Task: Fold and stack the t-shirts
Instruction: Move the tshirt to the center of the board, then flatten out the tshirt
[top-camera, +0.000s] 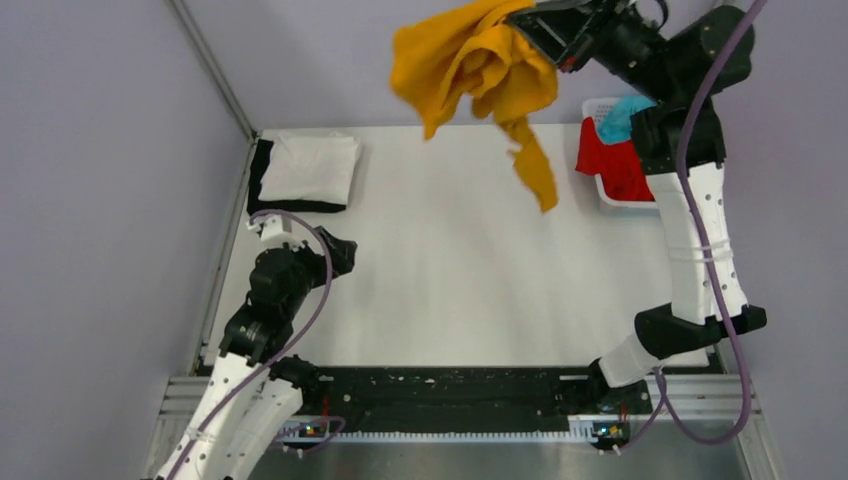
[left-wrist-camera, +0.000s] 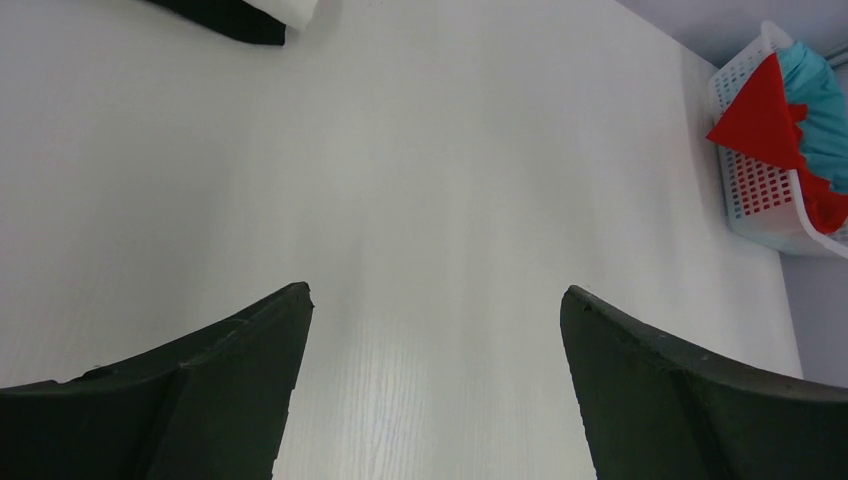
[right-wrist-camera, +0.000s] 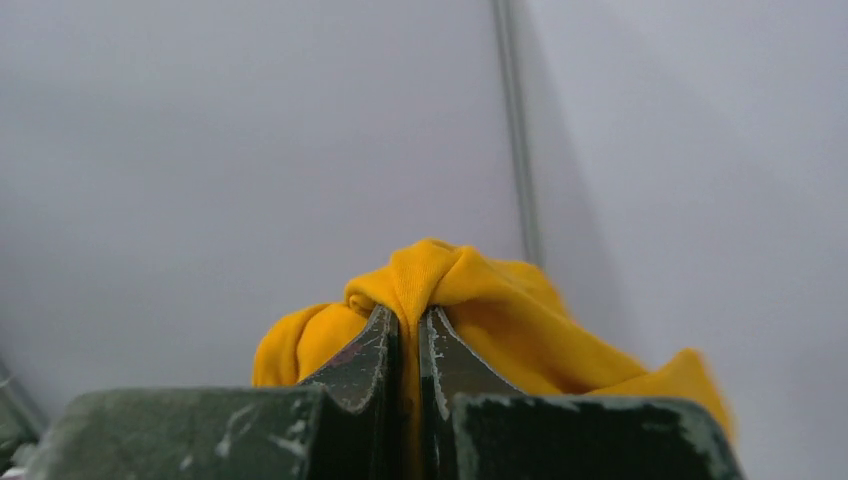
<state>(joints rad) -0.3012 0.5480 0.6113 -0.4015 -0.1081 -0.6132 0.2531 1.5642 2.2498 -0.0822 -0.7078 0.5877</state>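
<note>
My left gripper moves down and to the right in the top view next, toward the bare tabletop, to meet the mustard-orange t-shirt's bunched fold, because it hangs crumpled.
My right gripper (top-camera: 530, 25) is raised high over the back of the table and is shut on the mustard-orange t-shirt (top-camera: 470, 65), which hangs bunched below it; in the right wrist view the cloth (right-wrist-camera: 470, 300) is pinched between the closed fingers (right-wrist-camera: 409, 325). A folded white t-shirt (top-camera: 312, 165) lies on a folded black t-shirt (top-camera: 262, 170) at the back left. A red t-shirt (top-camera: 610, 165) and a teal t-shirt (top-camera: 625, 115) lie in the basket at the back right. My left gripper (left-wrist-camera: 435, 295) is open and empty, low over the table at the near left.
The white slotted basket (left-wrist-camera: 745, 190) stands at the table's back right edge. Grey walls close the back and left sides. The white table (top-camera: 450, 270) stretches between the stack and the basket.
</note>
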